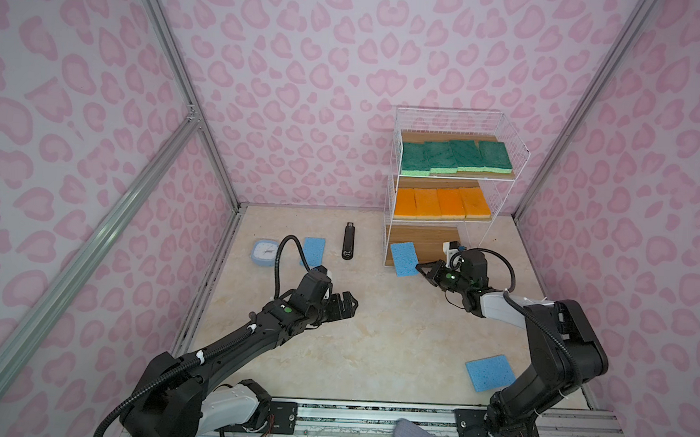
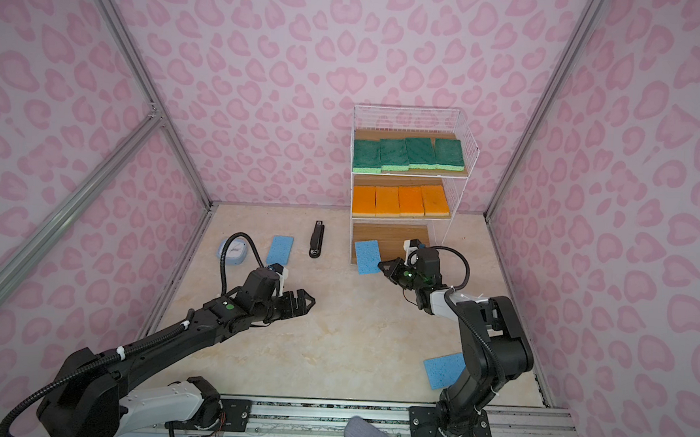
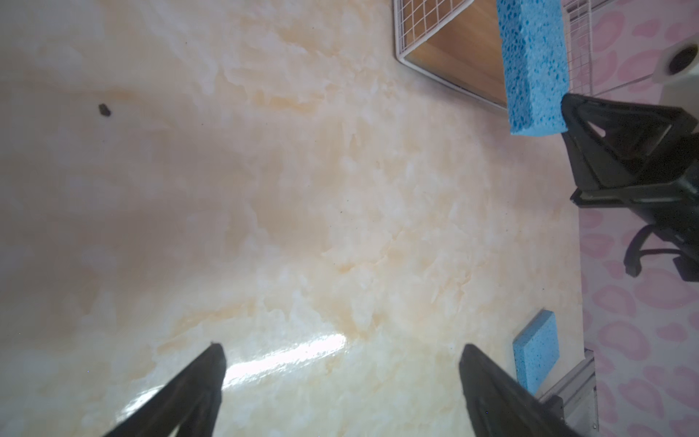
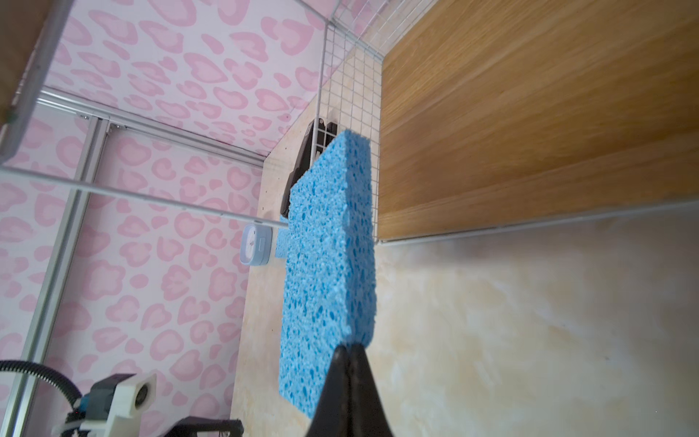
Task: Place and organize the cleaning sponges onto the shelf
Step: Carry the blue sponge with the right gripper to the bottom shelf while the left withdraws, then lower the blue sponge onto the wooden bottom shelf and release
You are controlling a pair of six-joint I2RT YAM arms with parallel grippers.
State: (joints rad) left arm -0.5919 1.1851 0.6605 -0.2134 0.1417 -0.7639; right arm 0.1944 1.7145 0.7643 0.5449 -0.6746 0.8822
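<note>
The lowest board's bare end [image 1: 398,238] [image 4: 415,156] by the black bar is outward and below my right gripper. My right gripper should gently move outward and down next, then release the sponge.
The shelf [image 1: 396,164] stands at the back right, a white wire rack. Several green sponges [image 1: 456,156] line its top board and several orange sponges [image 1: 441,203] its middle board. The lowest board [image 1: 425,240] shows bare wood. My right gripper [image 1: 419,268] [image 4: 350,348] is shut on the corner of a light-blue sponge [image 1: 404,258] [image 4: 329,265], which hangs tilted at that board's front left corner. My left gripper [image 1: 350,304] [image 3: 342,345] is open and empty over mid-table. One blue sponge [image 1: 313,251] lies at the far left, another [image 1: 490,373] beside the right arm's base.
A small light-blue clock-like device [image 1: 264,253] and a slim black stapler-like bar [image 1: 348,243] lie on the marble-patterned table left of the shelf. Pink patterned walls with aluminium posts close in three sides. A metal rail [image 1: 371,409] runs along the front edge.
</note>
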